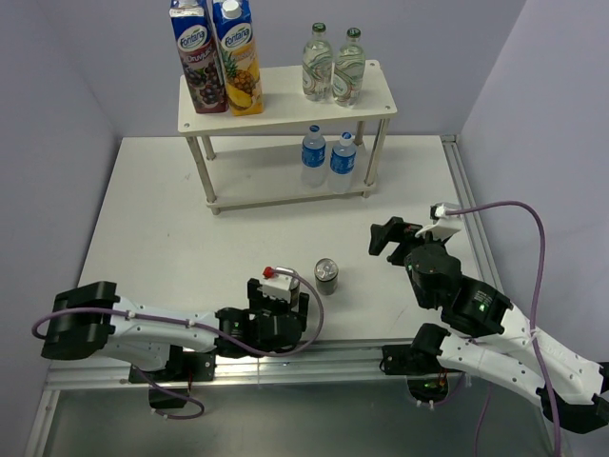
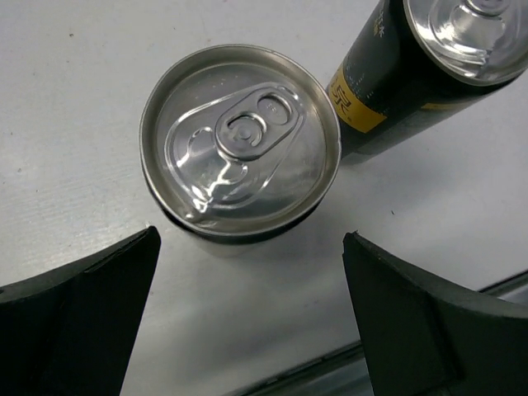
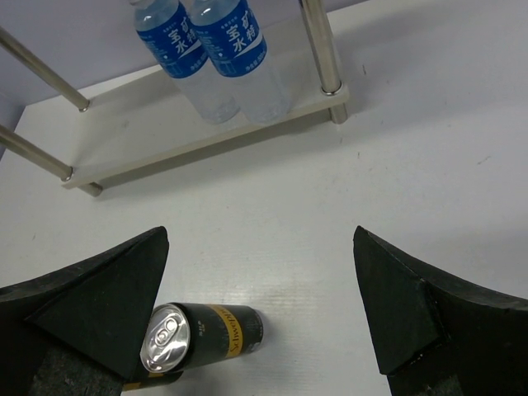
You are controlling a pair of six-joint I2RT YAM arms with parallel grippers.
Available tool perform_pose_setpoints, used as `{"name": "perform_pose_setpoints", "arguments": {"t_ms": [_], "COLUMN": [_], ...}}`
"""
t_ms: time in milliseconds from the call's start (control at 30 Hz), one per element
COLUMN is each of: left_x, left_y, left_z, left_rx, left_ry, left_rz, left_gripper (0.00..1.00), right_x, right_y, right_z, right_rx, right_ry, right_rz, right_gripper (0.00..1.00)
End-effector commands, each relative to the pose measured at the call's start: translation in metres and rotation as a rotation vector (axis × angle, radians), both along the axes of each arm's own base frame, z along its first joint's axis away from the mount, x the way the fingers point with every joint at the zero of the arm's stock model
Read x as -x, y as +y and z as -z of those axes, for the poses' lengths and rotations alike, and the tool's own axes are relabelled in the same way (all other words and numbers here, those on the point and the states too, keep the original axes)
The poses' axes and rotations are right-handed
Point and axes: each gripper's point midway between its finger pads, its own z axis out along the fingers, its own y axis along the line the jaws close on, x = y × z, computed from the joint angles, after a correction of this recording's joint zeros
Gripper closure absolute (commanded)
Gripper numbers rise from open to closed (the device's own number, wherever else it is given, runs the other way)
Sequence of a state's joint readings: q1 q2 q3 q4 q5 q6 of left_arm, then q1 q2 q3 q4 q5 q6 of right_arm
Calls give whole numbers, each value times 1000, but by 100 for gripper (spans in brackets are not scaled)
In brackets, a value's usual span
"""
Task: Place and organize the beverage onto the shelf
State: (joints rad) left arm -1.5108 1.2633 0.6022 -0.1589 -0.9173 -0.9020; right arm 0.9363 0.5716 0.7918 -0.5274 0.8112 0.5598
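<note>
The left can stands just outward with its lid beyond the fingers, so my left gripper needs to ease its open fingers outward around the sides of the left can (image 2: 241, 142) next and close.
The cream-white shelf (image 1: 285, 109) stands at the back. Two green-capped bottles (image 1: 333, 67) are on its top board and two blue-labelled water bottles (image 1: 327, 157) on its lower board (image 3: 148, 140). One dark silver-topped can (image 1: 326, 276) stands on the table in front. In the left wrist view a second can (image 2: 239, 144) stands upright beside it, just beyond my fingertips. My left gripper (image 1: 278, 303) (image 2: 252, 272) hangs over that can, open and empty. My right gripper (image 1: 385, 238) (image 3: 261, 239) is open and empty, to the right of the can (image 3: 198, 334).
Two tall Fontana juice cartons (image 1: 217, 57) stand on the left of the top board. The table's metal front rail (image 1: 314, 357) runs just in front of my left gripper. Grey walls close in the back and both sides.
</note>
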Motion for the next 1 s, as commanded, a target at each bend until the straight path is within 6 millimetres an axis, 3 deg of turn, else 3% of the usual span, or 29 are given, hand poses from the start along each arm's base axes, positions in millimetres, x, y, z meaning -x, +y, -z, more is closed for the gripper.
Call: {"name": "perform_pose_setpoints", "arguments": {"t_ms": [0,267,367,433,500,533,667,767,867,967], "left_x": [-14,-44,-55,-61,-64,-65,-68,-80,-106,-144], "left_y": [-12,-10,-7,-6,-2,-2,6,21,36,62], "left_z": [-18,-11,-15,-19,-25,-31,-53,-72,-99,-127], "left_rx": [69,70,64,54,47,49,48,26,70,105], "left_ry": [-97,-135,-152,-157,-160,-166,-179,-195,-226,-272], "left_rz": [-62,-135,-159,-167,-184,-195,-217,-241,-271,-343], "left_gripper": [1,11,28,50,84,89,100,100,100,100], "right_x": [1,-1,-2,-2,-3,-3,-3,-3,-4,-5], "right_y": [-2,-1,1,0,0,0,0,0,3,8], "right_z": [3,8,10,10,10,11,9,8,9,10], "right_rx": [-5,4,8,8,9,8,2,-2,-12,-26], "right_ry": [0,4,6,5,5,4,-3,-9,-14,-12], "right_rz": [15,16,16,22,22,23,23,22,14,-2], "right_gripper": [0,0,0,0,0,0,0,0,0,0]}}
